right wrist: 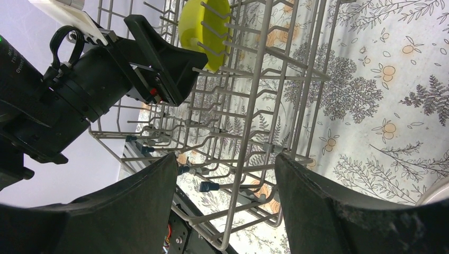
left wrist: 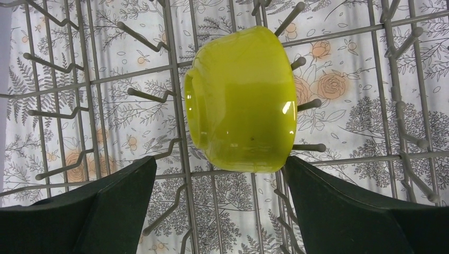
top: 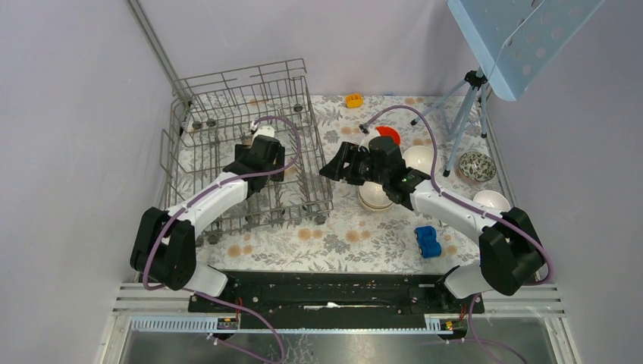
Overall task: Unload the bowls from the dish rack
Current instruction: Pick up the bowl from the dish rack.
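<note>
The left gripper moves further down onto the yellow-green bowl's near side next and closes across foot and rim, since its open fingers stop just short there.
A yellow-green bowl (left wrist: pixel 241 100) lies on its side between the tines of the grey wire dish rack (top: pixel 227 91). It also shows in the right wrist view (right wrist: pixel 204 29). My left gripper (left wrist: pixel 219 174) is open inside the rack, just short of the bowl, with one finger on each side of its lower edge. In the top view the left gripper (top: pixel 256 161) hides the bowl. My right gripper (top: pixel 332 167) is open and empty beside the rack's right wall (right wrist: pixel 254 132). On the table to the right are an orange-red bowl (top: pixel 389 134), a white bowl (top: pixel 419 159), stacked beige bowls (top: pixel 374 199), a dark mottled bowl (top: pixel 476 165) and another white bowl (top: pixel 491 200).
A blue toy car (top: pixel 428 241) sits on the flowered cloth in front of the right arm. A small orange object (top: pixel 353 99) lies at the back. A tripod (top: pixel 464 114) with a light panel stands at the back right. Walls close in on both sides.
</note>
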Controlling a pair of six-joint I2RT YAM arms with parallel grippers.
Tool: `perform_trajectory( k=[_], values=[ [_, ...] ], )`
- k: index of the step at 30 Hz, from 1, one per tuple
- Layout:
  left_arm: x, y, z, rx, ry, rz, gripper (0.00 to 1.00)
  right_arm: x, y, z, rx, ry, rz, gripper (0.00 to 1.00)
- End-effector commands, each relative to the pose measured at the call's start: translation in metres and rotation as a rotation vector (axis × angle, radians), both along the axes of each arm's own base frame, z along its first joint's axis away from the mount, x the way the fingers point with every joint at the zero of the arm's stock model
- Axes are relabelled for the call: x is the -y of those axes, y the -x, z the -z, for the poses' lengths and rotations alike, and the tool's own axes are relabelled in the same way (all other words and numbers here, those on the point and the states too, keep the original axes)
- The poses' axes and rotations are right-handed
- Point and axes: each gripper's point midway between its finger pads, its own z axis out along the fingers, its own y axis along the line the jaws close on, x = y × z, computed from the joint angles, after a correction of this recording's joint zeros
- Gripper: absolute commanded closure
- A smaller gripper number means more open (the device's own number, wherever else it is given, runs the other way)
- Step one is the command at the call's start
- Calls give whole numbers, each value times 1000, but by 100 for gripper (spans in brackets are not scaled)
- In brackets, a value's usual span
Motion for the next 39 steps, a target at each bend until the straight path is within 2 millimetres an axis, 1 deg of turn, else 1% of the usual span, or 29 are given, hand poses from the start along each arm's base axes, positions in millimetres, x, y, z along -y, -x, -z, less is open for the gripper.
perform_trajectory(
  k=[1,4,7,11,16,20,23,29,33,35,39],
  values=[
    [12,-23,-10,74,39,7,4,-4,3,-25,62,-58,-18,25],
    [12,-21,-18,86,51,6,5,-2,4,-24,64,-54,-18,25],
    [10,-15,-30,112,65,14,2,0,4,-23,68,-45,-12,25],
    [10,-7,-32,94,71,30,1,-1,3,-24,71,-46,-13,25],
    [10,-2,-27,77,71,37,1,-2,3,-25,69,-56,-17,25],
    [14,0,-10,26,69,55,1,-3,3,-24,66,-58,-19,25],
    [17,-3,-2,5,66,66,1,-4,3,-22,62,-57,-22,25],
    [23,-13,3,-9,66,76,1,-5,4,-21,59,-58,-27,25],
    [20,-18,6,-9,54,59,1,-4,4,-21,60,-57,-26,25],
    [17,-21,9,-7,42,50,3,-4,5,-21,59,-58,-28,25],
    [10,-25,13,-6,32,35,11,-4,6,-21,61,-62,-34,25]
  ],
)
